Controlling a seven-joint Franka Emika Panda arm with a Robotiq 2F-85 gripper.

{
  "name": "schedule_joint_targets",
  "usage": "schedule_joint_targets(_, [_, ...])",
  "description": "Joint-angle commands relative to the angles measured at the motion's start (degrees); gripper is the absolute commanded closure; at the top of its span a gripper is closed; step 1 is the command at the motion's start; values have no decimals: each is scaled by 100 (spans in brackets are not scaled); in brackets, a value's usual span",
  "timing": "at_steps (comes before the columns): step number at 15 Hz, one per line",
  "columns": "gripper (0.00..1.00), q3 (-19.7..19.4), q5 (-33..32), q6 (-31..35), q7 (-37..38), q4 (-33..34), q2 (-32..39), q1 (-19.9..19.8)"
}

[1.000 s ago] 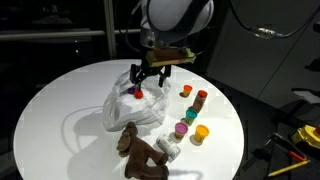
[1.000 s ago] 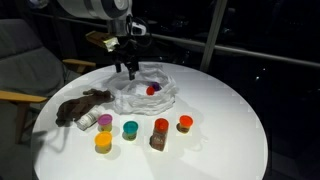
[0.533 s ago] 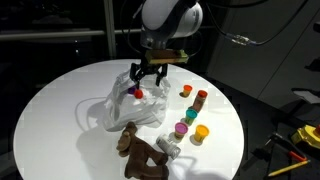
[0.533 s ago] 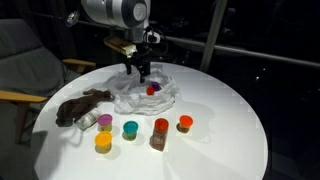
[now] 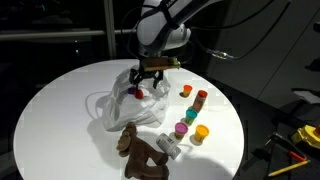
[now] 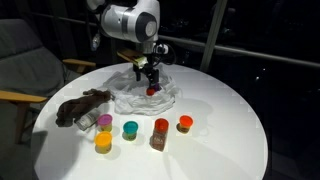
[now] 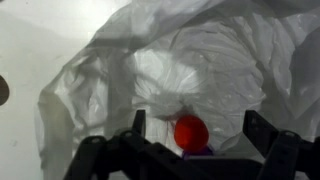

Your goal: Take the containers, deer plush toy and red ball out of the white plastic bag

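My gripper should go outward and down around the sides of the red ball and close, because the ball is lower and further outward, and its fingers are open.
The white plastic bag lies crumpled on the round white table. The red ball rests in its folds, with something purple just under it in the wrist view. My gripper hangs open low over the bag, its fingers standing apart on either side of the ball. The deer plush toy lies on the table outside the bag. Several containers stand on the table beside it, and a pale grey one lies by the toy.
The round table ends close to the tubs at its front edge. A chair stands beside it, and yellow tools lie beyond.
The gripper has come down and shifted toward the red ball in the bag, and the arm above it has swung round. Its jaws stay open.
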Motion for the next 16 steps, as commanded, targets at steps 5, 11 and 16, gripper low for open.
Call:
schedule_joint_targets(5, [0,-42,111,-291,-61,1496,990,-103])
schedule_joint_targets(11, [0,-50,86,-535,-5,2343,1667,-64])
schedule_joint_targets(16, [42,-107,44,-548,60,2793,1969,-30])
